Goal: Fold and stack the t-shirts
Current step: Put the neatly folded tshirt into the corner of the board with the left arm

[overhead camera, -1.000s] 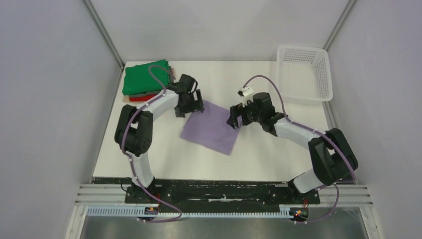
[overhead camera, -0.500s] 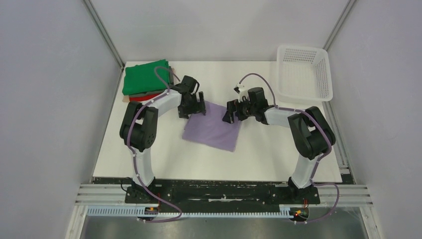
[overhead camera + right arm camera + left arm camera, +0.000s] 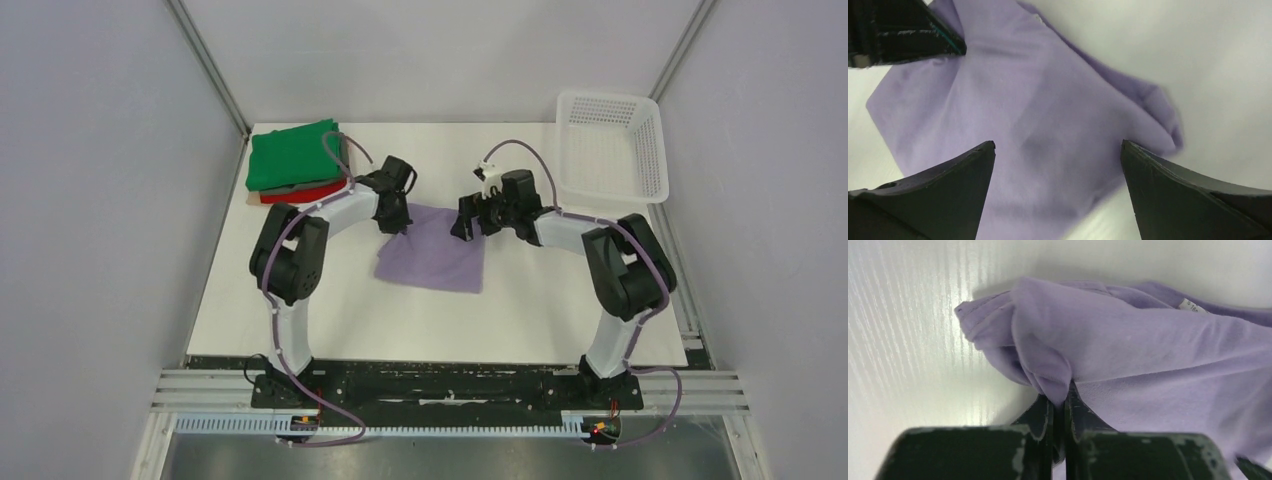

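I should next lift the lavender t-shirt (image 3: 432, 259) outward with my left gripper and let it go on top of the green t-shirt (image 3: 292, 158), because that one lies outward, to the left in the top view.
A folded lavender t-shirt (image 3: 432, 259) lies in the middle of the white table. My left gripper (image 3: 400, 222) is at its far left corner and shut on a pinch of that cloth (image 3: 1058, 385). My right gripper (image 3: 464, 226) hangs open over the shirt's far right corner (image 3: 1158, 115), with the lavender t-shirt (image 3: 1048, 150) lying between its spread fingers (image 3: 948, 175). A stack of folded t-shirts sits at the far left: a green one (image 3: 293, 156) on top, grey and red edges (image 3: 290, 196) showing under it.
A white mesh basket (image 3: 611, 150) stands at the far right corner of the table (image 3: 560, 310). Grey walls close in both sides. The left gripper's dark finger shows in the top left of the right wrist view.
The left gripper closed on the shirt's far left corner. The right gripper shifted toward the far side, the left one a little to the right, and the shirt slid and turned with them.
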Available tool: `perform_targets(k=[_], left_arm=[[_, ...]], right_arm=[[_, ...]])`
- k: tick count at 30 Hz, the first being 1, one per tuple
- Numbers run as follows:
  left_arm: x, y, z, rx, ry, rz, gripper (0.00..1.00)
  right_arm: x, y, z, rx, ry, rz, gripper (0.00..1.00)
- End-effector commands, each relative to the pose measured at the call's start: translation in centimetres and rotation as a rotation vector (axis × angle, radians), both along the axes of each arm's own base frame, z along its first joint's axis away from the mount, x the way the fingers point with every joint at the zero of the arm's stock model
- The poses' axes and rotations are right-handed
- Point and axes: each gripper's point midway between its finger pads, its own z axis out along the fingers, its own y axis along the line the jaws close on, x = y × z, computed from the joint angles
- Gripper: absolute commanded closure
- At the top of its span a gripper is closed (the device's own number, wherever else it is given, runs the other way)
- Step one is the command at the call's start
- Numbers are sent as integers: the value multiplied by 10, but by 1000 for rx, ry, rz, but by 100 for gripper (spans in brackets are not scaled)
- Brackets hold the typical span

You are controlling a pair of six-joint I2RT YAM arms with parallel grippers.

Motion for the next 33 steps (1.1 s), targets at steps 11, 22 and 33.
perform_targets(k=[11,22,33], left_arm=[[46,54,74,637,-286,127,98],[112,73,164,867,-497,82,98],[149,103,244,947,-581,42,98]], right_arm=[[-50,-105,99,101,-321,-422,2],[-65,-116,82,45,-315,-423,2],[-66,-135,84,-35,-343,-481,2]])
